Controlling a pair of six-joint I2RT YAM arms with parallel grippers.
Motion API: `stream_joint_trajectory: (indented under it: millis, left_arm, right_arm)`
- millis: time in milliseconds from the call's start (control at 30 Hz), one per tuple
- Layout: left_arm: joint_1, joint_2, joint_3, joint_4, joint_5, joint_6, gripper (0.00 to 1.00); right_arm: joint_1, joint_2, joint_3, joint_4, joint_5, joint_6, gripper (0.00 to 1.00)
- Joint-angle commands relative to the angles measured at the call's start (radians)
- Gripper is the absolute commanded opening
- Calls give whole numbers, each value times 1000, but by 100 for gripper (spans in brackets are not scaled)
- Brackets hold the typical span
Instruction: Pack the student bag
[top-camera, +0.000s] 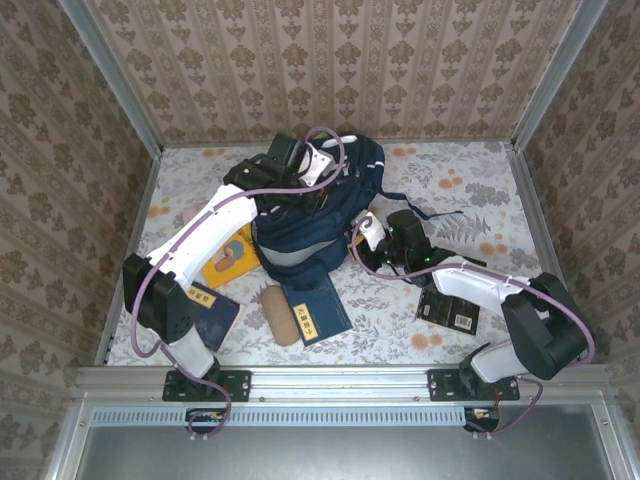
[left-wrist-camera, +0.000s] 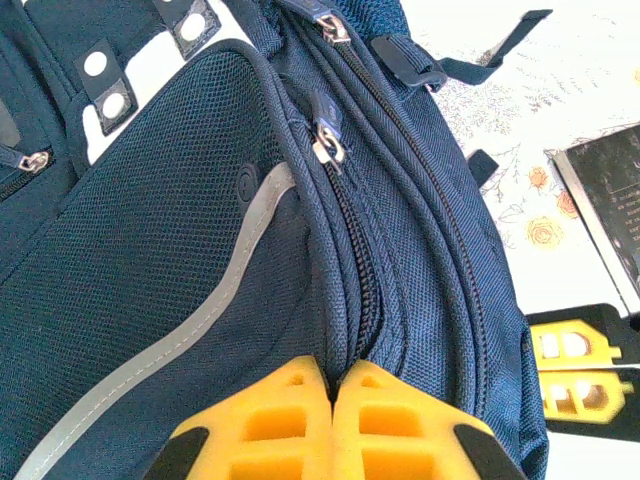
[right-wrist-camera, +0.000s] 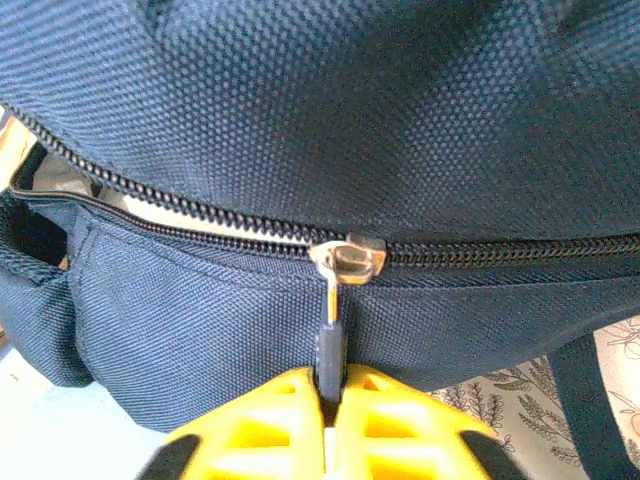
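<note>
The teeth beyond the silver slider (right-wrist-camera: 347, 258) are still closed, so my right gripper will next pull outward along the closed zipper line (right-wrist-camera: 515, 251) toward the bag's far end and let go.
The student bag (top-camera: 305, 235), navy with a grey stripe, lies in the middle of the table. My left gripper (top-camera: 310, 198) reaches over it from the left. In the left wrist view the left gripper (left-wrist-camera: 331, 375) is shut, pinching a fold of the bag (left-wrist-camera: 200, 250) beside a zipper line. My right gripper (top-camera: 373, 236) is at the bag's right edge. In the right wrist view the right gripper (right-wrist-camera: 330, 385) is shut on the dark zipper pull (right-wrist-camera: 331, 345), which hangs from the silver slider (right-wrist-camera: 347, 258). Left of the slider the zipper gapes; right of it the teeth are closed.
A yellow book (top-camera: 228, 258) and a blue book (top-camera: 212, 315) lie left of the bag. Another blue book (top-camera: 318, 308) and a tan case (top-camera: 283, 315) lie in front of it. A black book (top-camera: 450, 308) lies under the right arm. Walls enclose the table.
</note>
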Motion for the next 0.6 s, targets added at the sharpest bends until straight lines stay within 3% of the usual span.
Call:
stream_joint_trajectory:
  millis: [0,433,567]
  left_arm:
    - [9,-63,-2,38,4,-2,0]
    - [9,-60,1,35,-17,4,0]
    - [9,-67,-2,36,-36,11,0]
  right_arm:
    - [5,-31,9,13,57,-14,0]
    - [-43,-102,18,-102,198,22,0]
    - [-66,-105,20,-116,187,48,0]
